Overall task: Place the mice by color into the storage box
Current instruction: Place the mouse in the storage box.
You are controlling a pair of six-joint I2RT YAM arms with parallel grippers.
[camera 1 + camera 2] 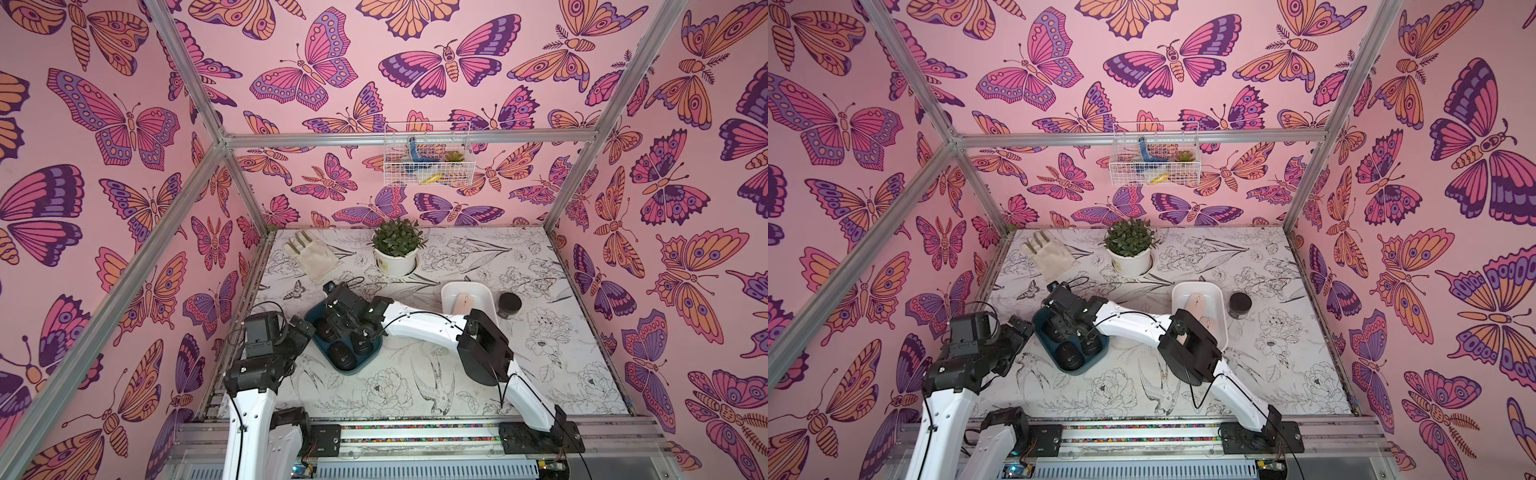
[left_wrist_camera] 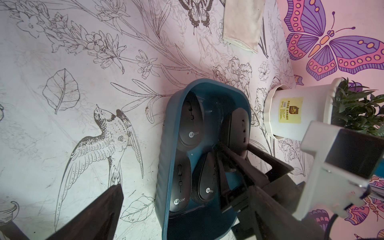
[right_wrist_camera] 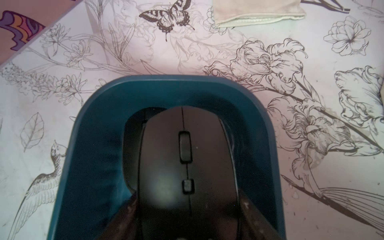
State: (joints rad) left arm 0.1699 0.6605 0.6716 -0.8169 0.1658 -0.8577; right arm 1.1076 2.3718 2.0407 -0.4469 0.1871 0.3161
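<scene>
The right gripper lowers further inside the teal box's far end next and opens to release the fourth black mouse, since other black mice lie in the box.
A dark teal storage box stands left of centre, and three black mice lie in it. My right gripper reaches across from the right and is shut on a fourth black mouse, low inside the box's far end. A white storage box to the right holds pale pink mice, partly hidden by the right arm. My left gripper hangs open at the teal box's left side, holding nothing.
A small black jar stands just right of the white box. Behind are a potted plant and a cream glove. A wire basket hangs on the back wall. Butterfly-patterned walls close in three sides.
</scene>
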